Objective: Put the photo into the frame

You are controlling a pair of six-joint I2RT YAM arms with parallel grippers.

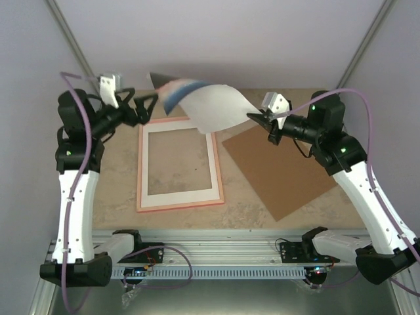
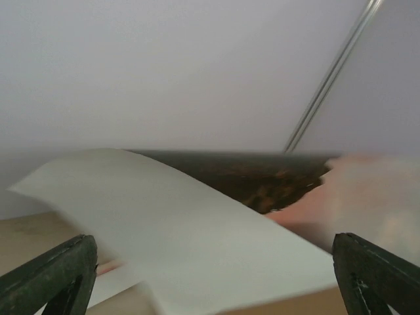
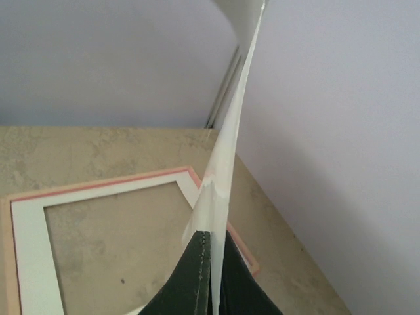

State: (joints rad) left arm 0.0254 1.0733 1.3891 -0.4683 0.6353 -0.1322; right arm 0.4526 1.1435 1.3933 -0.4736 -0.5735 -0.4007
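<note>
The photo is held only by my right gripper, so my left gripper will next swing back and to the right in the top view, onto the photo's loose edge.
The photo (image 1: 213, 108) hangs curled in the air above the table's far side, its white back up and a blue-white corner at its left end. My right gripper (image 1: 252, 118) is shut on the photo's right edge; in the right wrist view the sheet (image 3: 226, 170) rises edge-on from between the closed fingers (image 3: 197, 275). My left gripper (image 1: 149, 108) stands wide open at the photo's left end. In the left wrist view the sheet (image 2: 197, 243) spans the gap between the fingers (image 2: 52, 275) without being pinched. The pink frame (image 1: 178, 205) lies flat below.
A white mat sheet (image 1: 147, 164) lies inside the frame, the bare table showing through its opening. The brown backing board (image 1: 282, 167) lies flat to the right of the frame, under my right arm. Walls close off the back and both sides.
</note>
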